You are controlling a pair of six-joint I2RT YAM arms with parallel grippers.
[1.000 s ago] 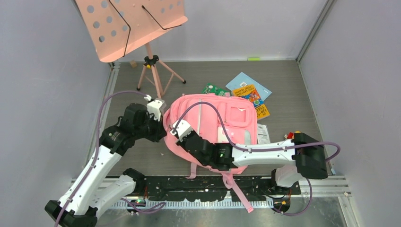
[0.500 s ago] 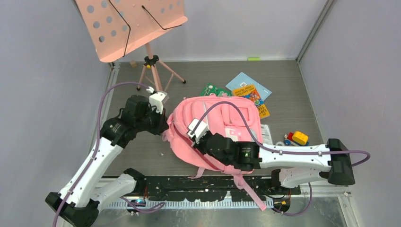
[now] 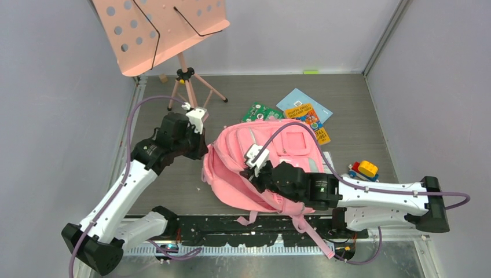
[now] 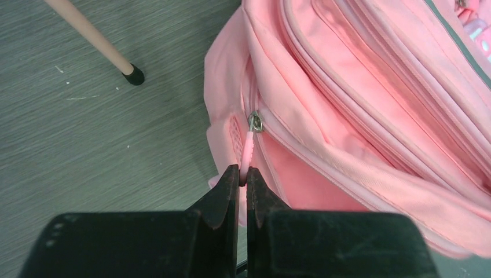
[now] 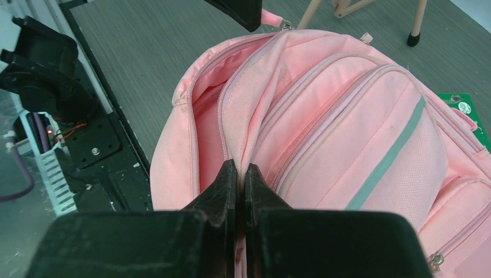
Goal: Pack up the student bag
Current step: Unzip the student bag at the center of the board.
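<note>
The still-closed zipper stretch (image 4: 248,87) lies outward of the pink zipper pull (image 4: 249,147), so the left gripper should draw the slider outward along that stretch toward the green book, then release the pull.
The student bag (image 3: 289,145), a large pink backpack, lies mid-table with its top toward the left. My left gripper (image 3: 204,152) is at the bag's left end, shut on the pink zipper pull (image 4: 249,147) that hangs from the metal slider (image 4: 254,121). My right gripper (image 3: 253,172) is shut on the fabric edge (image 5: 234,116) of the main compartment's mouth and holds it up. In the right wrist view the compartment (image 5: 202,116) gapes open to the left of that edge. A grey-green strip (image 5: 385,156) runs down the front pocket.
The salmon-pink music stand (image 3: 168,35) on its tripod (image 3: 188,92) stands at the back left, one foot (image 4: 134,74) near the bag. Books (image 3: 304,113), one of them green, lie behind the bag. A toy (image 3: 363,169) sits to its right. Grey walls enclose the table.
The right arm has stretched rightward and its gripper has pulled the bag's edge right, bunching the bag and uncovering the toy. The left gripper followed slightly right with the zipper pull.
</note>
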